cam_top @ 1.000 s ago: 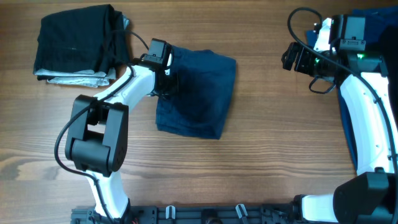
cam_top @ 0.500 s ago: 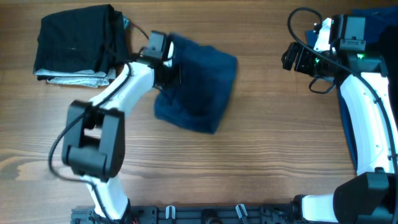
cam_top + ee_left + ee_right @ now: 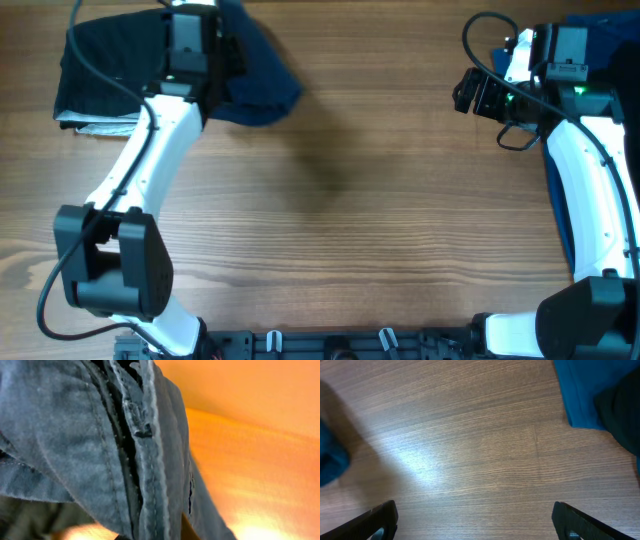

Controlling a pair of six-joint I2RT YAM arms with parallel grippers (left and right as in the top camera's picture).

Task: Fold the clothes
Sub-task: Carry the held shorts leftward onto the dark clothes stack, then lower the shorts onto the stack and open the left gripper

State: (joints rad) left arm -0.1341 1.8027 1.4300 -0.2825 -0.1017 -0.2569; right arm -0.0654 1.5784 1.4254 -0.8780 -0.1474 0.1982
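Next, my left gripper carries the shorts (image 3: 262,85) over to the folded black stack (image 3: 122,55), then lowers and releases them. The stack is below the gripper and to its left in the overhead view.
The folded dark navy shorts (image 3: 262,85) hang off the table at the back left, and my left gripper (image 3: 222,62) is shut on their edge. In the left wrist view the shorts (image 3: 100,435) fill most of the frame, seams and folded layers close up, and hide the fingers. Just left of them lies a stack of folded black clothes (image 3: 115,65) on a pale grey piece (image 3: 100,125). My right gripper (image 3: 478,95) hovers at the back right, open over bare wood, its fingertips (image 3: 379,519) far apart with nothing between them.
Royal blue cloth (image 3: 612,45) lies at the far right edge behind the right arm; the right wrist view shows its corner (image 3: 585,395) with a dark garment (image 3: 622,412) on it. The wooden table (image 3: 350,220) spans the middle.
My left gripper closed on the navy shorts, lifted them from the table's middle, and carried them back and left to beside the black stack. The right arm has not moved.
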